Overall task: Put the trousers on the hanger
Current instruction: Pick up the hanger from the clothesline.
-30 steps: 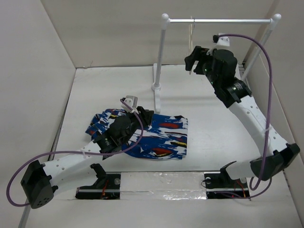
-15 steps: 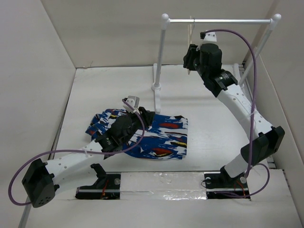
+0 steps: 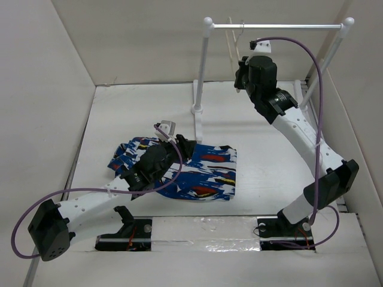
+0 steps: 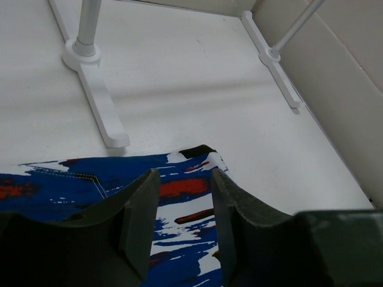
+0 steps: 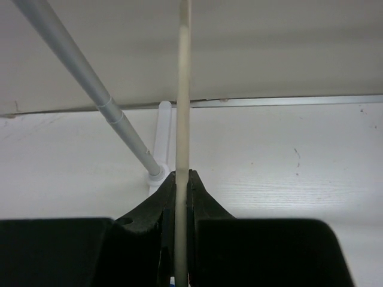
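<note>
My right gripper comes down and back next, as the trousers lie flat. It frees the hanger [image 3: 232, 45] beside their straight end [image 3: 233, 173], which lies below and back of it.
The trousers [image 3: 206, 173], bright blue with white, red and black patches, lie folded flat on the table in front of the left arm. My left gripper [image 3: 181, 145] hovers low over them, open; in the left wrist view the patterned fabric [image 4: 182, 191] shows between its fingers [image 4: 143, 203] and nothing is gripped. The hanger [image 3: 232, 45], thin and cream-white, hangs tilted from the rack's crossbar. My right gripper [image 3: 240, 73] is raised to it and shut on it. In the right wrist view its cream bar [image 5: 183, 89] runs straight up from between the pressed fingertips [image 5: 182, 174].
A white-poled rack stands at the back with a metal crossbar [image 3: 281, 26], a left pole [image 3: 202, 66] on a flat foot [image 4: 102, 101], and a right pole [image 3: 326, 60] by the right wall. White walls enclose the table on three sides.
My right gripper has closed on the hanger, and the hanger now hangs tilted on the crossbar. The right arm shifted left towards it. The left gripper opened a little over the trousers.
</note>
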